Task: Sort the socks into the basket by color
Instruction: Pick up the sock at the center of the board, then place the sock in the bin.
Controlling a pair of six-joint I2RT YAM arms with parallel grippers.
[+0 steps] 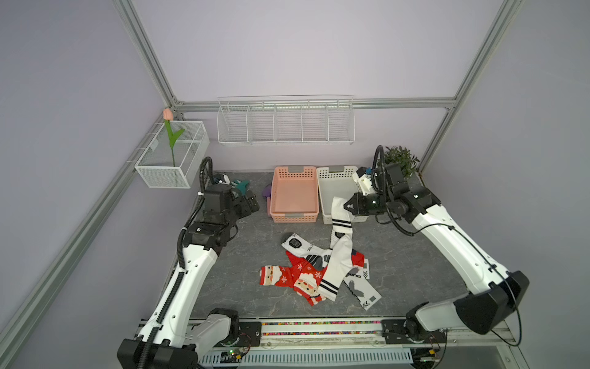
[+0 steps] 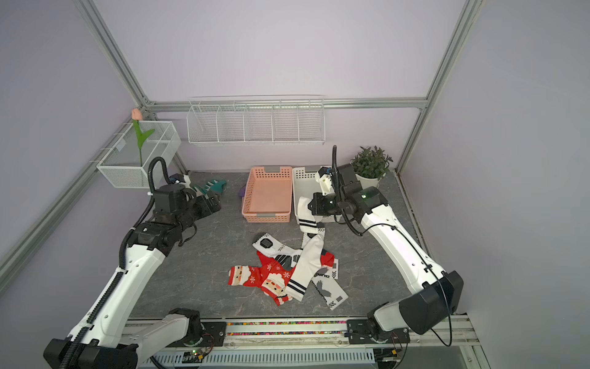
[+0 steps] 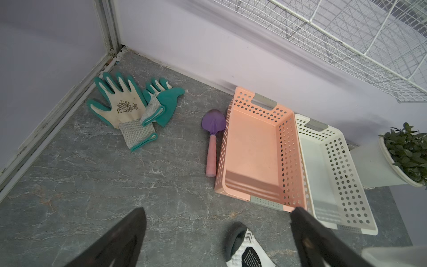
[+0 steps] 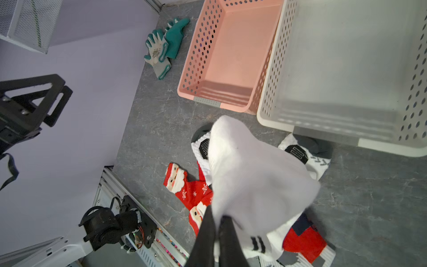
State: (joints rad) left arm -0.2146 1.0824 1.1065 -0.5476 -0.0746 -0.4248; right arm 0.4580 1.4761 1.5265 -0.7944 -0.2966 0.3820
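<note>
My right gripper needs to move outward and down into the white basket (image 1: 322,195) (image 4: 329,66) next and release the white sock there, because the sock's striped cuff hangs short of the white basket's front edge.
My right gripper (image 1: 346,206) (image 4: 218,217) is shut on a white sock with black stripes (image 1: 340,220) (image 4: 254,175). It holds the sock above the front edge of the white basket (image 1: 322,195), and the striped cuff hangs down. Mid-table lies a pile with red Santa socks (image 1: 287,276) (image 2: 255,276) and more white printed socks (image 1: 298,244). The pink basket (image 1: 273,195) is empty. My left gripper (image 1: 252,204) (image 3: 217,210) stands open at the left of the pink basket, holding nothing. A white sock's grey toe (image 3: 238,238) shows below it.
Teal-and-grey work gloves (image 1: 241,187) and a purple trowel (image 1: 266,193) lie at the back left. A potted plant (image 1: 400,159) stands in the back right corner. A wire shelf (image 1: 285,121) hangs on the back wall, and a wire box with a tulip (image 1: 172,153) hangs at the left.
</note>
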